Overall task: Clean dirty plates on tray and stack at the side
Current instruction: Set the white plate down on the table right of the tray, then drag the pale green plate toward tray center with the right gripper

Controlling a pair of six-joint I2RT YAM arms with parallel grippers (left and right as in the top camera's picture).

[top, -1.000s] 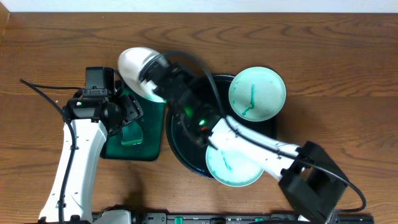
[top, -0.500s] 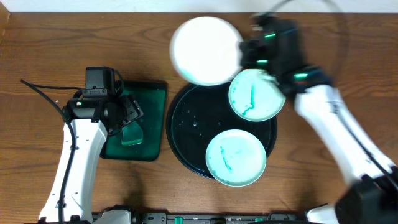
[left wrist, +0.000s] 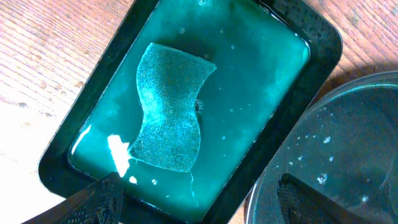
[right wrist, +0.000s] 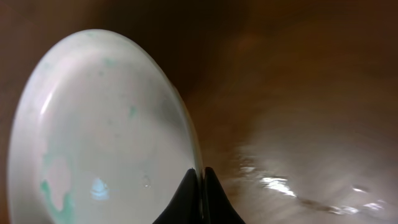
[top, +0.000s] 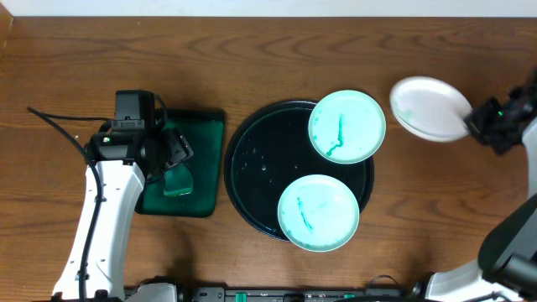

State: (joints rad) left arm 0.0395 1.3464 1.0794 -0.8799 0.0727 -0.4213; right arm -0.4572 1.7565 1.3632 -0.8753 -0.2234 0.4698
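Observation:
My right gripper will next go down and pull back to level the tilted white plate beside the black tray (top: 256,172), because the wooden table is bare there.
Two pale-mint plates with teal smears, one at the far right (top: 347,126) and one at the near edge (top: 318,212), lie on the black tray (top: 256,172). A third white plate (top: 430,109) (right wrist: 99,130) hangs tilted over the table right of the tray, with my right gripper (top: 471,123) (right wrist: 200,177) shut on its rim. A few faint teal specks show on that plate. My left gripper (left wrist: 199,199) stands open over the near end of the green tray (top: 201,151), nothing between its fingers.
The dark green rectangular tray (left wrist: 311,37) holds teal liquid and a sponge (left wrist: 171,118) lying flat in it. It sits just left of the black tray's rim (left wrist: 323,106). Bare wooden table (top: 436,193) lies right of the black tray.
My right arm has swung the held plate from over the green tray, across the back of the black tray, to the right side of the table. The left arm has not moved.

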